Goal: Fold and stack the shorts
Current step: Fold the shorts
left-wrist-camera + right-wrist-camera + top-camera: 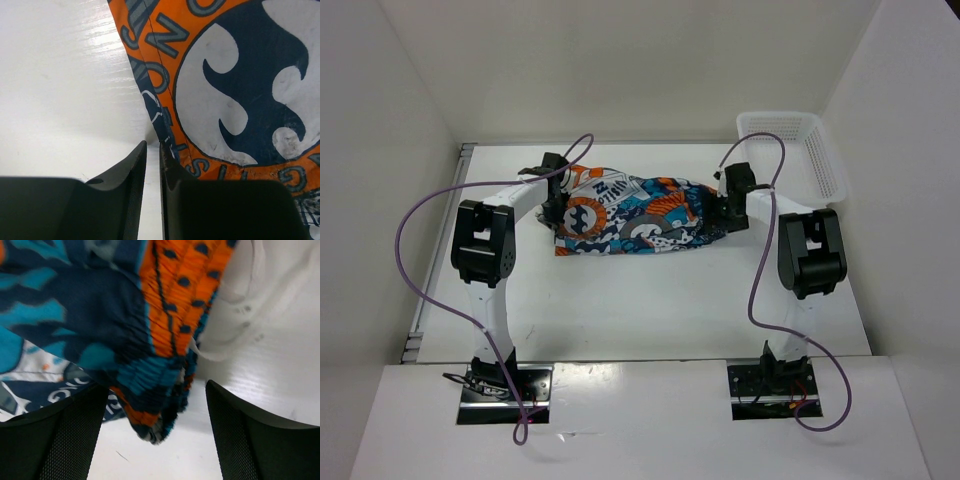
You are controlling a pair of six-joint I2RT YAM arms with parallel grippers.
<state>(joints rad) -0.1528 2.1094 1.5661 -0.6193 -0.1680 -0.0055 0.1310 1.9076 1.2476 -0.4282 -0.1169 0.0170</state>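
Note:
The waistband's gathered near corner [721, 232] [156, 407] is already between my fingers, so my right gripper next needs to stay low where it is and close its open fingers on that cloth.
The shorts [630, 215], printed in teal, orange, white and dark grey, lie bunched lengthwise across the far middle of the table. My left gripper [557, 212] is down at their left end. In the left wrist view the gripper [153, 144] has its jaws drawn to a thin slit with only bare table between them. The shorts' orange edge [165, 75] touches the outside of the right fingertip [167, 155]. My right gripper [722, 214] is at their right end. In the right wrist view it [157, 390] is open wide, straddling the gathered waistband [160, 365] without gripping it.
A white plastic mesh basket [825, 160] stands at the far right corner, just behind my right arm. White walls close in the table on three sides. A white drawstring [225, 345] trails from the waistband onto the table.

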